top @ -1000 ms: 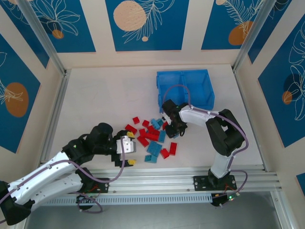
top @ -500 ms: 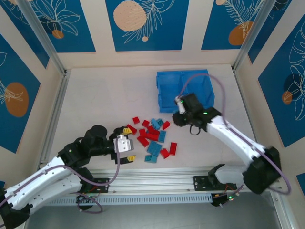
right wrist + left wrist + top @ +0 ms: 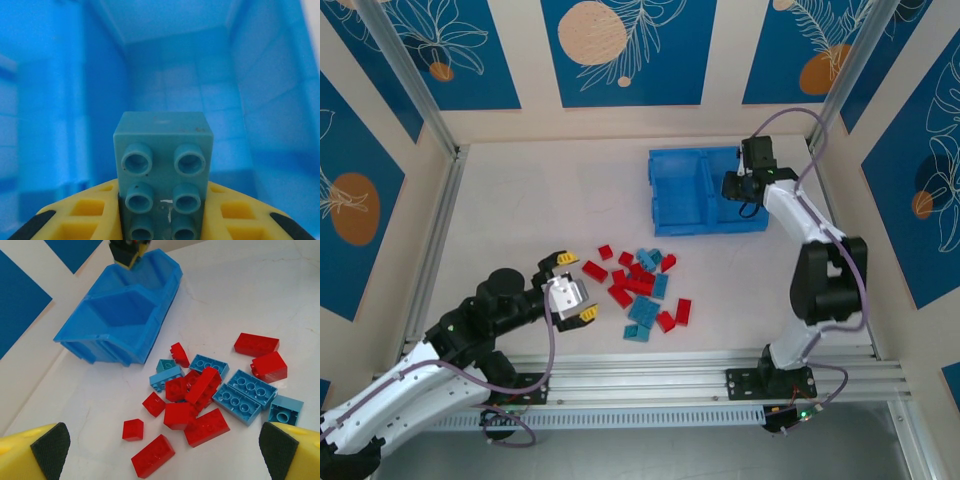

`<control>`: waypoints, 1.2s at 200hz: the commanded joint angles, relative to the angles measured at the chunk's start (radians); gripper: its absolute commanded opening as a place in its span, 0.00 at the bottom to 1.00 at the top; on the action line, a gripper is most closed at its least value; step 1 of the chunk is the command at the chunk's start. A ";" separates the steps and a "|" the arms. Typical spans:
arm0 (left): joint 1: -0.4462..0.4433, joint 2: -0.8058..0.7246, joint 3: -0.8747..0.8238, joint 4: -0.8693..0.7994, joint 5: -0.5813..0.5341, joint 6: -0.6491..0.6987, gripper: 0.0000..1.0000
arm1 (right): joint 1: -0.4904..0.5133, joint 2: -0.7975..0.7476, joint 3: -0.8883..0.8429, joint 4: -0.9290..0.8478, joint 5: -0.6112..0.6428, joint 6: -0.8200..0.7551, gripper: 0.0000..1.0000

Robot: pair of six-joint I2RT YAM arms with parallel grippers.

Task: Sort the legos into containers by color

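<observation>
Next, the right gripper goes down between the sides of the blue bin's section and releases the light blue lego, since the section's open bottom lies directly below.
Red and light blue legos (image 3: 640, 290) lie in a loose pile on the table, and the left wrist view shows them close up (image 3: 205, 390). The blue bin (image 3: 680, 195) has two compartments side by side. My right gripper (image 3: 738, 188) hangs over the right compartment, shut on a light blue lego (image 3: 162, 160); that compartment's walls (image 3: 175, 75) rise behind the brick. My left gripper (image 3: 568, 290) stands wide open just left of the pile, well above the table, with nothing between its fingers.
The bin (image 3: 125, 310) sits at the back right, beyond the pile, with the right gripper (image 3: 127, 252) above its far end. A metal rail (image 3: 700, 370) runs along the near edge. Bare table lies left of the pile and behind it.
The right arm has lifted from the pile and swung back to above the bin's right compartment, carrying the light blue lego. The left gripper has drifted slightly left, still open.
</observation>
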 commanded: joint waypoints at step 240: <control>-0.074 0.617 0.454 -0.216 -0.198 -1.198 0.79 | 0.068 -0.894 -0.519 -0.376 -0.222 0.561 0.79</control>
